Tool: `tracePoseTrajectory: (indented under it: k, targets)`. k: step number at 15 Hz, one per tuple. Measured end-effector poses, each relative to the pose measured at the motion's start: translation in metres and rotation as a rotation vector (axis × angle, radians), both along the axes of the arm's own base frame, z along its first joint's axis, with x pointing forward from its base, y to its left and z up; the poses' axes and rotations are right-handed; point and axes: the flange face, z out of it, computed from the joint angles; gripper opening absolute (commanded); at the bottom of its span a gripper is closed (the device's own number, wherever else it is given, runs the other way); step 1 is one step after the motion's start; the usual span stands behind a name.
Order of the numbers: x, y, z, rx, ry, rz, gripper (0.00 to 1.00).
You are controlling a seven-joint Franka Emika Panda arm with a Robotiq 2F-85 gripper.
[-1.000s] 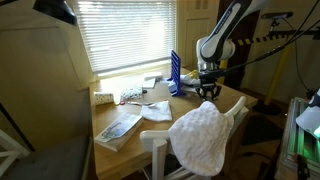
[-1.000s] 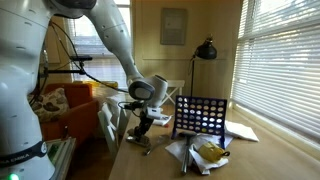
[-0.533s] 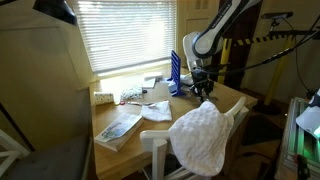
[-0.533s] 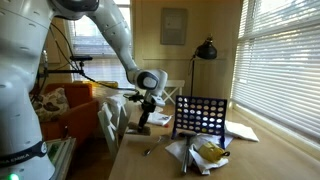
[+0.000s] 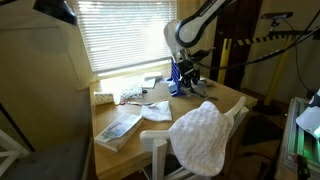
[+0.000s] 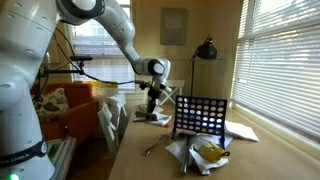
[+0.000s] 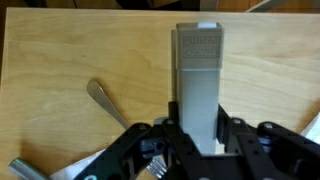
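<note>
The block in my gripper needs to go outward past the blue grid frame (image 5: pixel 175 76), then down to be released, since a bare patch of tabletop is outward and below.
In the wrist view my gripper (image 7: pixel 200 128) is shut on a long grey rectangular block (image 7: pixel 200 70), with one jaw on each long side. The block hangs over the wooden table (image 7: pixel 60 60). A metal utensil (image 7: pixel 105 100) lies on the table to the block's left. In both exterior views the gripper (image 5: pixel 184 68) (image 6: pixel 155 92) is raised above the table, close to an upright blue grid frame (image 5: pixel 175 76) (image 6: pixel 200 115), with the grey block (image 6: pixel 150 112) hanging from it.
A white cloth (image 5: pixel 200 135) drapes over a chair at the table's near edge. A book (image 5: pixel 120 128) and white papers (image 5: pixel 155 110) lie on the table. A black lamp (image 6: pixel 205 50) stands behind the grid, and crumpled wrapping (image 6: pixel 205 152) lies near it. Window blinds run along one side.
The gripper has risen from the tabletop with the grey block in it and moved towards the blue grid frame and the window side.
</note>
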Motion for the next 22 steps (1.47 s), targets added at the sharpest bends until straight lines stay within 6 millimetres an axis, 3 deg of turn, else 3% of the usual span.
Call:
tracePoseTrajectory:
  k: [4,5,11,19,22]
  targets:
    - [0.001,-0.001,-0.008,-0.003,0.012,0.006,0.36]
    - [0.001,-0.001,-0.008,-0.003,0.012,0.007,0.11]
    - [0.013,0.004,-0.001,-0.047,-0.087,0.077,0.11]
    - [0.091,-0.026,0.075,-0.157,-0.251,0.452,0.11]
    - [0.119,-0.021,0.1,-0.124,-0.287,0.607,0.11]
